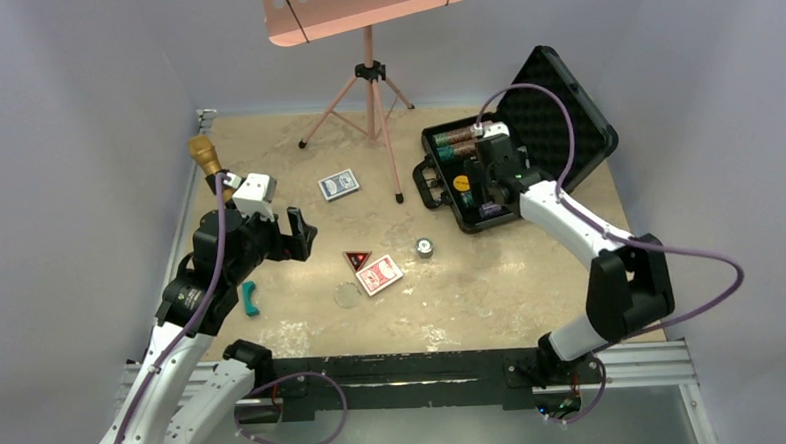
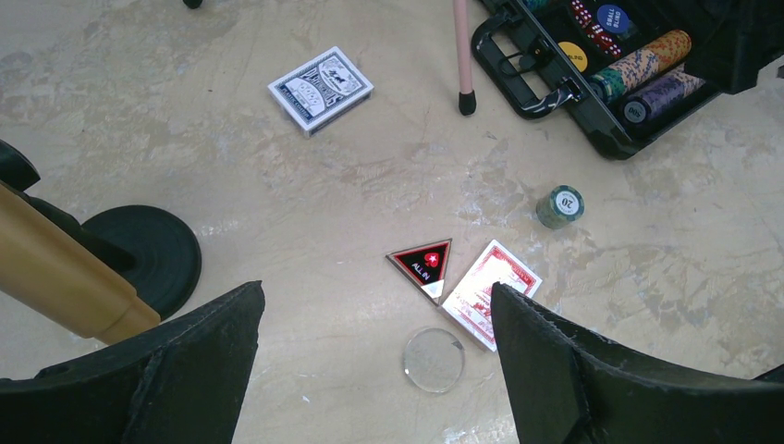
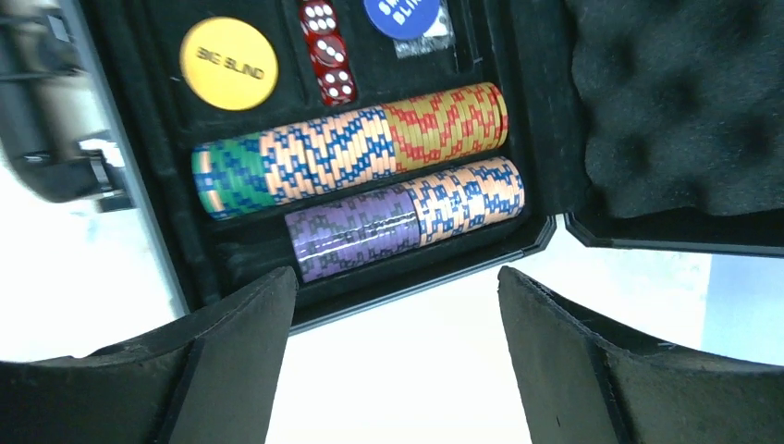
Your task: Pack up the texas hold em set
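My right gripper will next move back, away from the tray, and then it will go down around the small chip stack.
The black case lies open at the back right, its foam-lined lid raised. Rows of striped chips fill its tray, beside a yellow button and red dice. My right gripper hovers over the tray, open and empty. On the table lie a blue deck, a red deck, the triangular button, a small chip stack and a clear disc. My left gripper is open above the disc.
A gold microphone on a black base stands by my left arm. A teal piece lies near the left arm. A pink music stand's tripod stands at the back centre, one foot close to the case handle.
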Available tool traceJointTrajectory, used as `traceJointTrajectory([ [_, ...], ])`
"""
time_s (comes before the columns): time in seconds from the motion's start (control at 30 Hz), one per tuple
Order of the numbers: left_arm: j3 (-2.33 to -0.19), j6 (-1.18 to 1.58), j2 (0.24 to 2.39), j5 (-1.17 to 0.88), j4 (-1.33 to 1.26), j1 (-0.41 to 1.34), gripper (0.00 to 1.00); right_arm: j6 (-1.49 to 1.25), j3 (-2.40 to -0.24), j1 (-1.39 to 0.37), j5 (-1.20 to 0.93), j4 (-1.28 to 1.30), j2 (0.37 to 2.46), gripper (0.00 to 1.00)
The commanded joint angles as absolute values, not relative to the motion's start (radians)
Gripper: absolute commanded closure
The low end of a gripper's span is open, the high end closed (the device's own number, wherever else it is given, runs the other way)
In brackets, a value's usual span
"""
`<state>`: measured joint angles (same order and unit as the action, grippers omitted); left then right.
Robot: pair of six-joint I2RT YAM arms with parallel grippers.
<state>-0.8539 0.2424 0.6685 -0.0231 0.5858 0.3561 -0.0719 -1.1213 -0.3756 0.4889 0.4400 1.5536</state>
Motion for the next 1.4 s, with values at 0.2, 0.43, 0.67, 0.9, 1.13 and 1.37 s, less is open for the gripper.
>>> traceJointTrajectory([
  [0.2,-0.857,0.219,0.657,-0.046,0.555,0.359,0.03,-0.321,-1.010,-0.417,0.032,0.337,1.299,0.12],
  [0.43,-0.854,0.218,0.666,-0.062,0.554,0.359,0.03,-0.420,-0.963,-0.597,0.055,0.292,1.352,0.15],
  [0.67,-0.853,0.218,0.663,-0.056,0.555,0.359,0.02,-0.470,-0.951,-0.664,0.057,0.258,1.470,0.16],
  [0.9,-0.854,0.218,0.663,-0.059,0.555,0.359,0.03,-0.499,-0.951,-0.693,0.089,0.241,1.562,0.16],
  [1.13,-0.854,0.219,0.661,-0.060,0.554,0.359,0.02,-0.499,-0.973,-0.711,0.141,0.253,1.639,0.21],
  [1.37,-0.854,0.219,0.660,-0.060,0.555,0.359,0.02,-0.508,-0.991,-0.724,0.168,0.244,1.683,0.27],
])
